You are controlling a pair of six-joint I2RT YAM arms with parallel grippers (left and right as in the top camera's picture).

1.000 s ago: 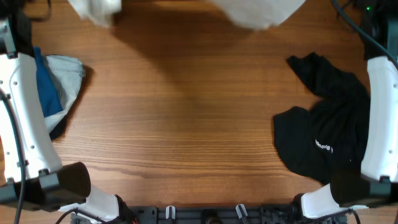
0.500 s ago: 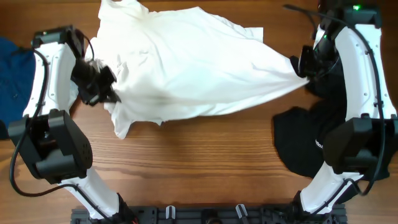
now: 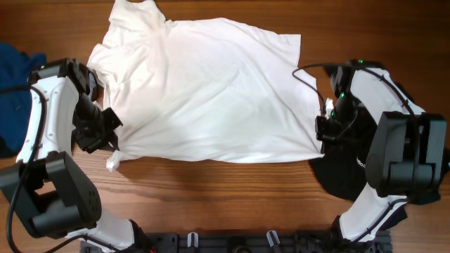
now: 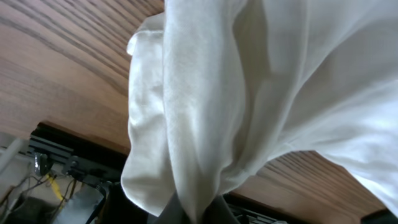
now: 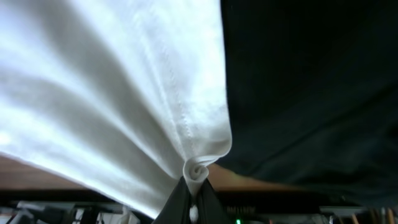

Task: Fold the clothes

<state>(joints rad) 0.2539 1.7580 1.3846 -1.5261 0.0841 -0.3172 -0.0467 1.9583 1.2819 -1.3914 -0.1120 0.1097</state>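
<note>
I need to lift the corner of the shirt's hem in my right gripper next, move it outward, then lower it and let it go over the rest of the hem (image 3: 312, 97) (image 5: 217, 40), because that edge runs outward.
The white shirt (image 3: 204, 91) lies spread across the middle of the table in the overhead view, its hem toward the right and its collar end at the left. My left gripper (image 3: 111, 144) is shut on the shirt's front left corner, which hangs bunched from the jaws in the left wrist view (image 4: 199, 124). My right gripper (image 3: 320, 140) is shut on the front right corner, curled between the fingers in the right wrist view (image 5: 196, 171). No label or black print shows.
A black garment (image 3: 351, 176) lies at the right under my right arm and shows in the right wrist view (image 5: 311, 81). A blue garment (image 3: 14, 63) lies at the left edge. Bare wooden table (image 3: 225, 197) runs along the front.
Both grippers have drawn the shirt toward the front and lowered it; it now lies flatter and wider on the table. One second ago the arms were raised high and the shirt was at the back edge.
</note>
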